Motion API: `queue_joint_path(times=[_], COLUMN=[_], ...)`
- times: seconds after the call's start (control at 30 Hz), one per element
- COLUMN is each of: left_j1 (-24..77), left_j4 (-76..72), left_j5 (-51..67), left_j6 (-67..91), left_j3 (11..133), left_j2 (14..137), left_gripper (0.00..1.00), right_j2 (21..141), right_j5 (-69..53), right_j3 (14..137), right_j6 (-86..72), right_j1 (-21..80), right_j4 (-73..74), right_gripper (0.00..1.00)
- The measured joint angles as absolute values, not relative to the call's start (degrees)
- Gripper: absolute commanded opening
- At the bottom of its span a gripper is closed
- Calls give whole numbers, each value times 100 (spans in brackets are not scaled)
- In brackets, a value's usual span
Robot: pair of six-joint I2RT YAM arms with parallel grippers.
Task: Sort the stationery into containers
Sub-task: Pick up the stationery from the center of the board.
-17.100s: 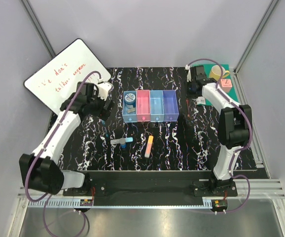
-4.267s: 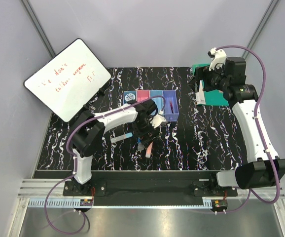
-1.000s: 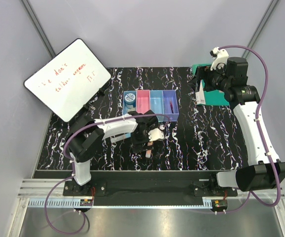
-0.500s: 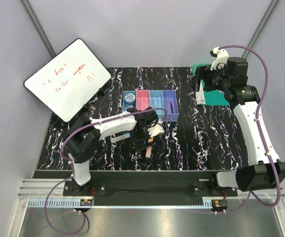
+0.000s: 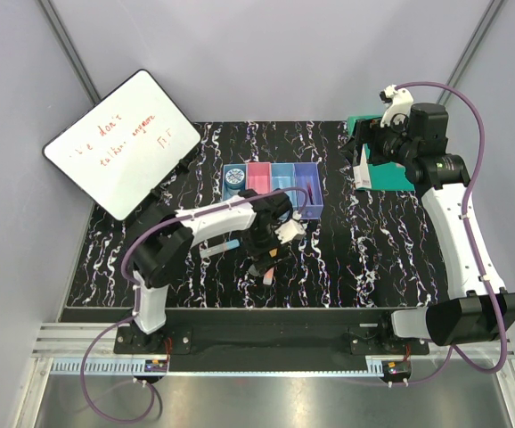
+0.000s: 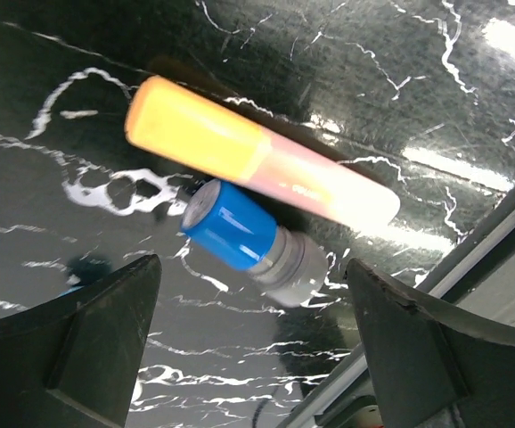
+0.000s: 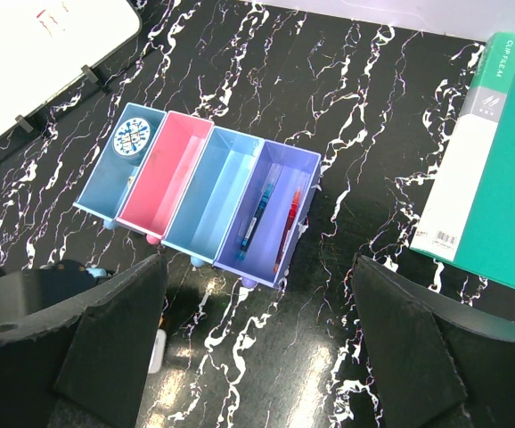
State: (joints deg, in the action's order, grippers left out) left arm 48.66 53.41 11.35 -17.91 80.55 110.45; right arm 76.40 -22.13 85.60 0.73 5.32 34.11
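My left gripper moves down over the grey end of the blue-capped marker and closes there next, since that end is nearest its open fingers' gap.
My left gripper (image 5: 268, 252) hangs open just above the table, its fingers (image 6: 70, 348) wide apart. Between and ahead of them lies an orange-yellow bar (image 6: 257, 165), with a short blue-capped grey marker (image 6: 253, 241) lying against it. The bar's near end (image 5: 265, 276) pokes out below the gripper. A grey marker with a cyan tip (image 5: 217, 250) lies to the gripper's left. The containers (image 7: 213, 192) stand in a row. A blue round bottle (image 7: 134, 138) is in the left bin, and a blue pen (image 7: 259, 214) and a red pen (image 7: 289, 223) are in the purple bin. High at the back right, my right gripper (image 7: 271, 348) is open and empty.
A green book (image 7: 489, 160) lies at the back right under the right arm. A whiteboard (image 5: 119, 143) leans at the back left. The table's metal front rail (image 6: 507, 232) runs close to the bar. The left arm (image 7: 26, 303) stands in front of the bins.
The left gripper has moved down and a long way across to above the bar and marker, still open. The right arm has risen and its gripper has opened.
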Motion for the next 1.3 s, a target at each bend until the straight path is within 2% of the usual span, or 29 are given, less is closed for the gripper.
queue_joint_path(times=[0.27, 0.53, 0.63, 1.3], left_j1=[4866, 4866, 4866, 4873], left_j4=[5389, 5319, 5264, 5098], left_j5=[1166, 1074, 1015, 539], left_j6=[-1575, -1535, -1553, -1973], left_j3=[8097, 8082, 8034, 7155], left_j2=[11386, 11386, 11386, 10803], left_gripper=[87, 66, 61, 61], right_j2=[7640, 7640, 7640, 7640], right_j5=[-2215, -2213, -2215, -2217], right_j3=[8560, 8560, 8560, 8586], right_j6=[73, 73, 73, -82], right_j1=[532, 532, 532, 532], right_j4=[3409, 3409, 3409, 3406], right_gripper=[92, 91, 92, 91])
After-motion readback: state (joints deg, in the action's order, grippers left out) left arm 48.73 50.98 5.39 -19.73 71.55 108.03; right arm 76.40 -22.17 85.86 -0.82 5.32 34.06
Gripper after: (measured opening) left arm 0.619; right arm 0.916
